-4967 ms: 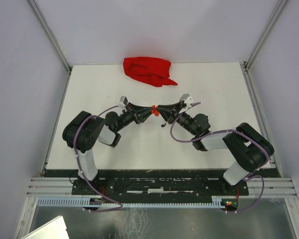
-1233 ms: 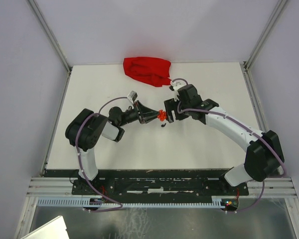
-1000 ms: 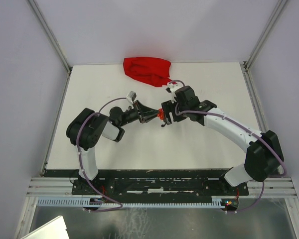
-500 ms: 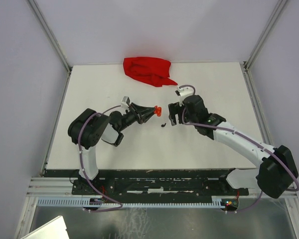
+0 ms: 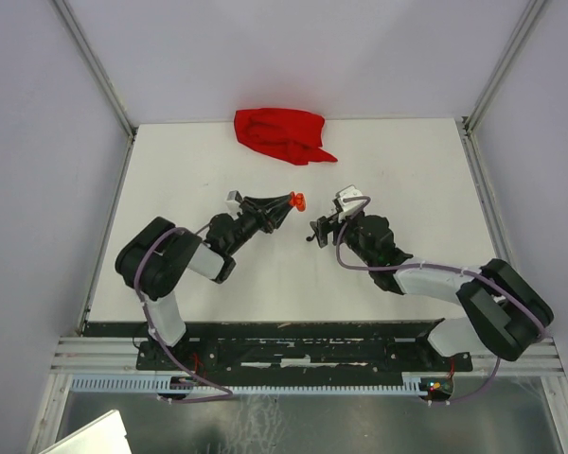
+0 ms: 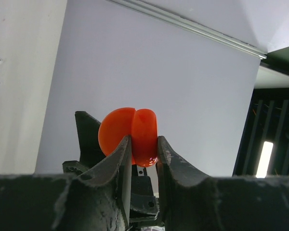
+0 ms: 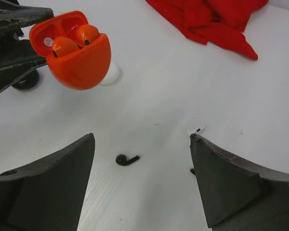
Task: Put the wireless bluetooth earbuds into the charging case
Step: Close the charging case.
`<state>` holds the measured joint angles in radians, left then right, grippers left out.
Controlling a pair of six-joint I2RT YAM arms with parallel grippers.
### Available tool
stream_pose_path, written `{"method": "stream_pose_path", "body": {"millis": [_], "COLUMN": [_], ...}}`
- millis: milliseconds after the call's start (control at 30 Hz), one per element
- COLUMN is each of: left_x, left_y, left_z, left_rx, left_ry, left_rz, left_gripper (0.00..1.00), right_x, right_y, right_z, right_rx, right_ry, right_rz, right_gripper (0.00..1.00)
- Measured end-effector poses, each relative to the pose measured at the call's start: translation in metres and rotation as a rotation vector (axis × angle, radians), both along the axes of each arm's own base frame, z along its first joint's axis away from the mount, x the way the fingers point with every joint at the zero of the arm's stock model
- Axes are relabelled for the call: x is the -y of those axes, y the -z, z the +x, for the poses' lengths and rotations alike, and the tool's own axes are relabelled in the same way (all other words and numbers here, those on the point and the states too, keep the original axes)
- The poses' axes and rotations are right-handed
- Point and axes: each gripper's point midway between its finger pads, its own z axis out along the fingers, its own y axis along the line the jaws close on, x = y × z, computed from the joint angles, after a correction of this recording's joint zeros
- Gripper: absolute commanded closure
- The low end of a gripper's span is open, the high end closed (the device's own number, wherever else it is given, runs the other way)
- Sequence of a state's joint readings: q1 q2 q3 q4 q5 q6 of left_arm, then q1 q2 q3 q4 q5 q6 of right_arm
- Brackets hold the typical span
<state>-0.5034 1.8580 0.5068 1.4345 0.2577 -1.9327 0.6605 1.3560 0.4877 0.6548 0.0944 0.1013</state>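
Observation:
The case should be brought down next by the left gripper, which needs to tilt downward and let go of it on the bare tabletop below, between the red cloth and black earbud.
My left gripper (image 5: 290,201) (image 6: 143,144) is shut on an orange-red charging case (image 5: 298,200) (image 6: 130,134) and holds it above the table. In the right wrist view the case (image 7: 76,55) stands open, with two orange earbuds (image 7: 62,45) seated in it. A black earbud (image 7: 126,159) (image 5: 310,238) lies on the white table, and a white earbud (image 7: 198,129) lies to its right. My right gripper (image 5: 322,230) (image 7: 142,139) hangs open just right of the case with nothing between its fingers. The black earbud lies below the gap.
A crumpled red cloth (image 5: 279,135) (image 7: 212,17) lies at the table's far edge. A white round disc (image 7: 111,74) sits on the table under the held case. Another small black piece (image 7: 192,170) peeks out beside my right finger. Walls enclose the table on three sides.
My right gripper has pulled back from the case toward its base and opened wider. My left gripper has swung the case a little farther away, still shut on it.

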Motion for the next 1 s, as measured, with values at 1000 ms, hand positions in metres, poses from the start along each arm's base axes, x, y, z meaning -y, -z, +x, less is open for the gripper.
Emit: {"method": "stream_pose_path", "body": {"millis": [1000], "left_x": [-0.004], "left_y": [0.008], "left_z": [-0.004], "left_rx": [-0.137], "left_ry": [-0.049], "left_rz": [0.064], "left_gripper": [0.97], "right_x": [-0.042], "right_y": [-0.022], "right_z": [0.036], "right_rx": [0.293], "right_ry": [0.037], "right_rz": [-0.111], "right_gripper": [0.09]}}
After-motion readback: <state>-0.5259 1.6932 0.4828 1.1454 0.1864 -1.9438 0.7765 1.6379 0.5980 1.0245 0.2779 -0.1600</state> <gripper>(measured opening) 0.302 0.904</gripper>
